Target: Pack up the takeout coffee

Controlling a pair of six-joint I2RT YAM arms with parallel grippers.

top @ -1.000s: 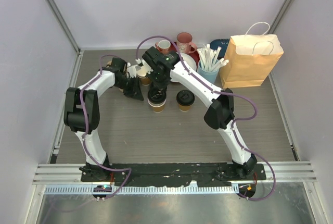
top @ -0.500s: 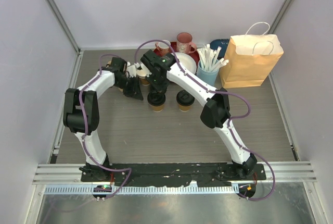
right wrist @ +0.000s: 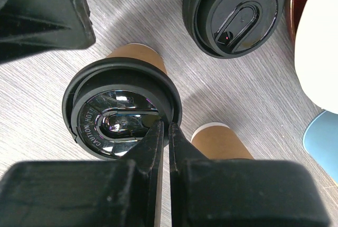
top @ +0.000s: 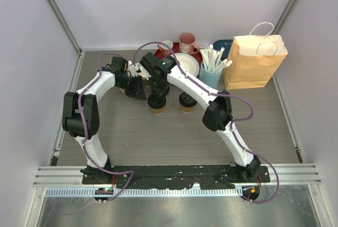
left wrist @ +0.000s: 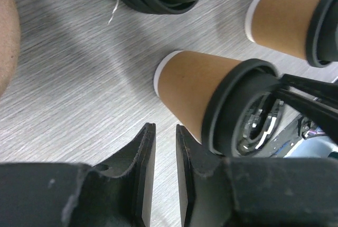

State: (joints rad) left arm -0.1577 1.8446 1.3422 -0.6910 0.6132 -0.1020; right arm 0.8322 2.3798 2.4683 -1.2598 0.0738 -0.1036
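I will next move my right gripper gently a little back and toward the second lidded cup and let go of the lid's rim (top: 163, 99) (right wrist: 173, 105), since the lid is already on the tan cup.
A tan takeout coffee cup (top: 157, 104) with a black lid (right wrist: 113, 116) stands mid-table. My right gripper (right wrist: 166, 126) is shut on the lid's rim from above, one finger inside the rim and one outside. The left wrist view shows the same cup (left wrist: 190, 87) just right of my left gripper (left wrist: 165, 129). That gripper's jaws stand a little apart with only table between them. A second lidded cup (top: 187, 102) stands to the right, also seen in the left wrist view (left wrist: 285, 18). The right wrist view shows the tan wall of another cup (right wrist: 222, 142) beside my fingers.
A pile of black lids (right wrist: 235, 10) lies on the table behind the cups. A brown paper bag (top: 253, 63) stands at the back right. Next to it are a light-blue cup of straws (top: 212, 68), a white plate (top: 186, 63) and pink mugs (top: 186, 41).
The left gripper's jaws have parted slightly. The right arm and the cup under it have shifted a little to the left.
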